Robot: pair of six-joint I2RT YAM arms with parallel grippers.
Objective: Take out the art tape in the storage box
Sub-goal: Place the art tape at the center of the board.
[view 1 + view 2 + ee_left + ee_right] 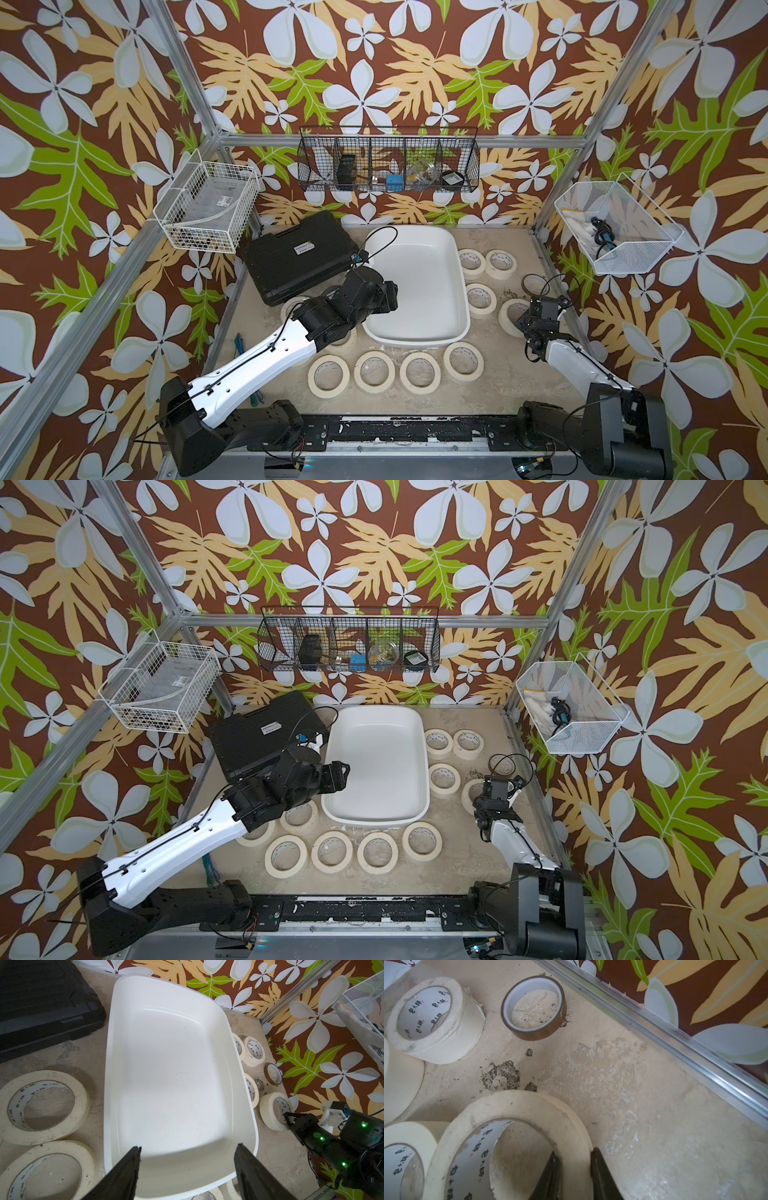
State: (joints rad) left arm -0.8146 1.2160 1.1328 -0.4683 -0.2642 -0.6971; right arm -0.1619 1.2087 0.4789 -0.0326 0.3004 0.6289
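Bare table shows through the held roll's ring, so I will lower my right gripper until the roll rests on that clear spot, then release the roll's side.
The storage box [419, 286] [374, 762] is a white tub at mid-table, and its floor [172, 1076] is bare. Several art tape rolls lie flat on the table around it: a row along its front [376, 372], others to its right [480, 300] and some under my left arm. My left gripper [188, 1148] [390, 291] hangs open over the box's left part, holding nothing. My right gripper [575, 1153] [523, 323] is shut on the wall of one art tape roll [512, 1109] [512, 316] right of the box. One finger is inside the ring and one outside.
A black ribbed case [299, 262] lies left of the box. A thin brown ring [533, 1007] [534, 284] sits near the right frame rail [675, 1039]. Wire baskets hang on the left [208, 208], back [388, 164] and right [615, 232] walls.
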